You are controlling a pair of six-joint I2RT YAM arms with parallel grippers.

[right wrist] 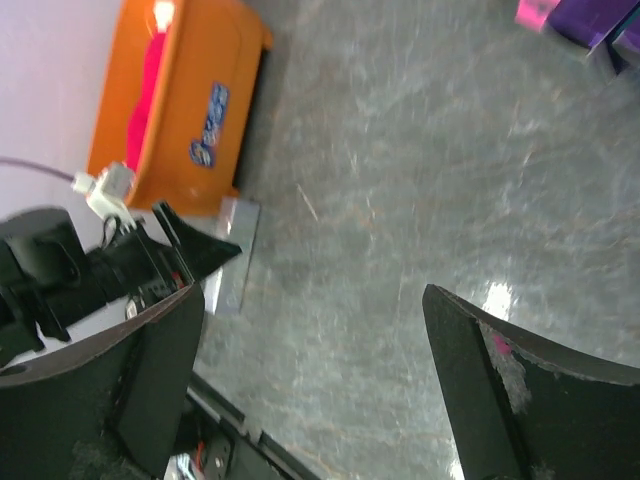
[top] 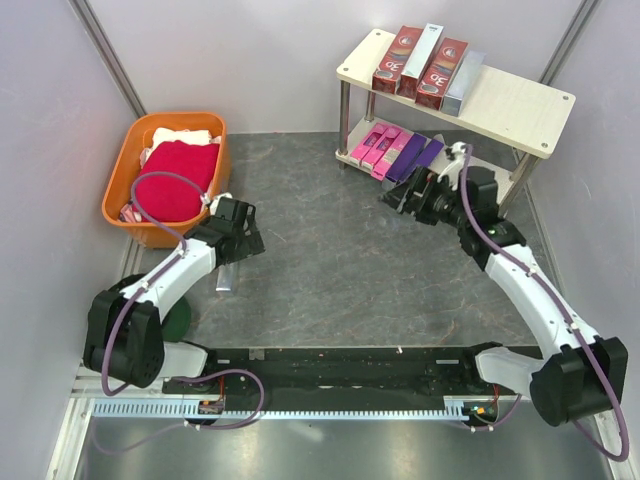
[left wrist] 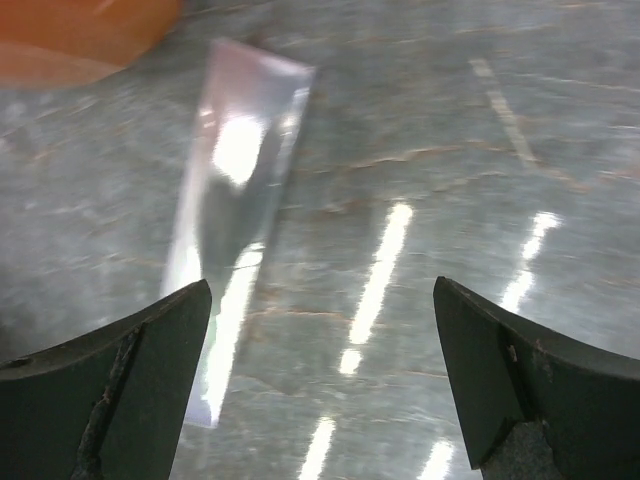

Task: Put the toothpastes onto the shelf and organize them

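My left gripper moves down and toward the left in its wrist view onto the silver-grey toothpaste carton next, because the carton lies off-centre between my open fingers.
A silver-grey toothpaste carton (top: 228, 276) lies on the table just below the orange basket; it also shows in the left wrist view (left wrist: 240, 190) and the right wrist view (right wrist: 232, 268). My left gripper (top: 245, 240) is open and empty, just above that carton (left wrist: 322, 290). The shelf (top: 520, 105) stands at the back right. Its top board holds two dark red cartons (top: 393, 60) and two silver ones (top: 465, 85). Its lower board holds pink (top: 372, 147) and purple (top: 415, 155) cartons. My right gripper (top: 405, 195) is open and empty in front of the lower board (right wrist: 315, 295).
An orange plastic basket (top: 125, 175) with red and white folded cloths (top: 180, 180) stands at the back left, also in the right wrist view (right wrist: 190, 110). White walls close in both sides. The arms' base rail runs along the near edge.
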